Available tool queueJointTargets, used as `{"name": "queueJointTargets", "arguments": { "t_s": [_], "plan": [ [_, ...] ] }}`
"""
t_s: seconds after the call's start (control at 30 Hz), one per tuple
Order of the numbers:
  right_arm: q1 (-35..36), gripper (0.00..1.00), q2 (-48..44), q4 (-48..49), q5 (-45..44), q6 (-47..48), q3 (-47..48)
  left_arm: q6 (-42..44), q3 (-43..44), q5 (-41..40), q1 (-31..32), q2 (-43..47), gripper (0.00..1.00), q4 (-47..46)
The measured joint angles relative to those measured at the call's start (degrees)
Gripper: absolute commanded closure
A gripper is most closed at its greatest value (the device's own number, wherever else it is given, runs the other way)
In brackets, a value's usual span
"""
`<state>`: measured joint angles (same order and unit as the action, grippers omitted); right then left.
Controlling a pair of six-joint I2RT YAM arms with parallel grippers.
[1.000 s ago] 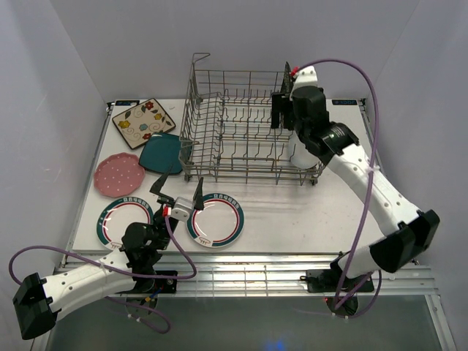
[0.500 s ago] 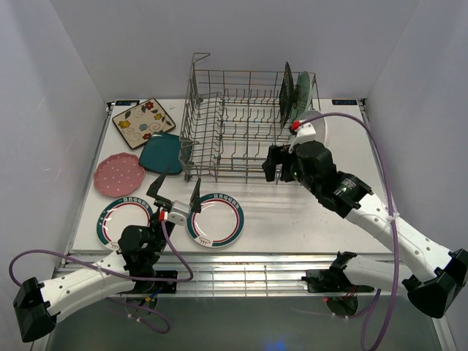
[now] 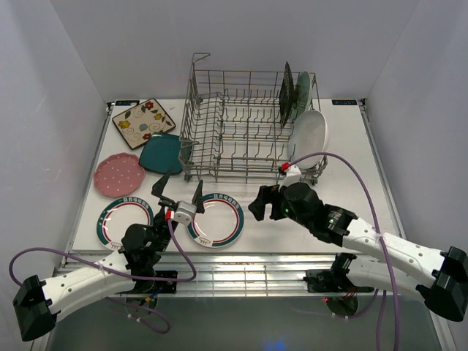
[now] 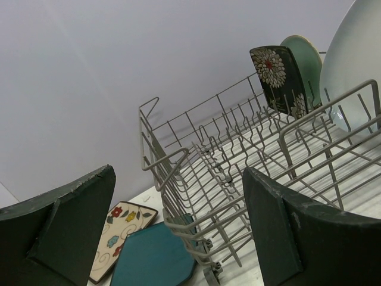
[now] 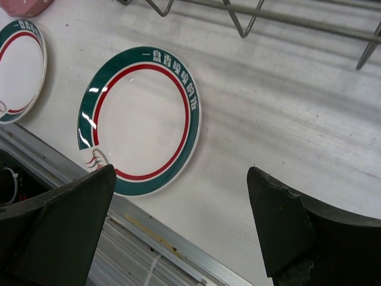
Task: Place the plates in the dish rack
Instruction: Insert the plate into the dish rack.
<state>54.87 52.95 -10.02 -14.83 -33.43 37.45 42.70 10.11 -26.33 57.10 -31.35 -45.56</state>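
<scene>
The right gripper will next go down and to its left in the top view and close, because the nearer green-rimmed plate's uncovered rim (image 3: 240,226) (image 5: 183,164) lies below it and on that side.
The grey wire dish rack (image 3: 241,139) (image 4: 196,173) stands at the back. At its right end stand a black floral square plate (image 3: 287,91) (image 4: 274,74), a mint round plate (image 3: 302,93) and a plain white plate (image 3: 311,135). On the table to the left lie the cream floral plate (image 3: 143,121), the teal plate (image 3: 161,153) and the pink dotted plate (image 3: 118,175). Two green-rimmed plates (image 3: 124,222) (image 3: 216,219) (image 5: 140,119) lie near the front. My left gripper (image 3: 179,189) (image 4: 178,173) is open between them, pointing at the rack. My right gripper (image 3: 257,205) (image 5: 180,173) hovers open, just right of the nearer green-rimmed plate.
The table's metal front rail (image 5: 178,244) runs just below my right gripper. Purple cables loop from both arms. White walls close in the table on three sides.
My right arm has drawn back from the rack's right end, down to the front of the table by the green-rimmed plate. The black floral plate stays standing in the rack. The left arm barely moved.
</scene>
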Motion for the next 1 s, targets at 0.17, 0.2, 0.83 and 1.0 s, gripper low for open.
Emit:
{"name": "queueJointTargets", "arguments": {
  "t_s": [0.17,0.2,0.83,1.0],
  "plan": [
    [0.9,0.04,0.0,8.0,0.6,-6.8,-8.5,0.2,0.0,0.0,0.0,0.0,0.02,0.1],
    [1.2,0.04,0.1,9.6,0.6,-8.2,-10.1,0.2,0.0,0.0,0.0,0.0,0.02,0.1],
    [3.0,0.21,22.3,34.3,4.5,-20.5,-15.8,0.4,0.0,-0.1,0.0,0.0,0.02,0.1],
    [3.0,0.28,26.7,38.9,6.3,-21.8,-15.6,0.4,0.0,-0.1,0.0,0.0,0.02,0.2]
  ]
}}
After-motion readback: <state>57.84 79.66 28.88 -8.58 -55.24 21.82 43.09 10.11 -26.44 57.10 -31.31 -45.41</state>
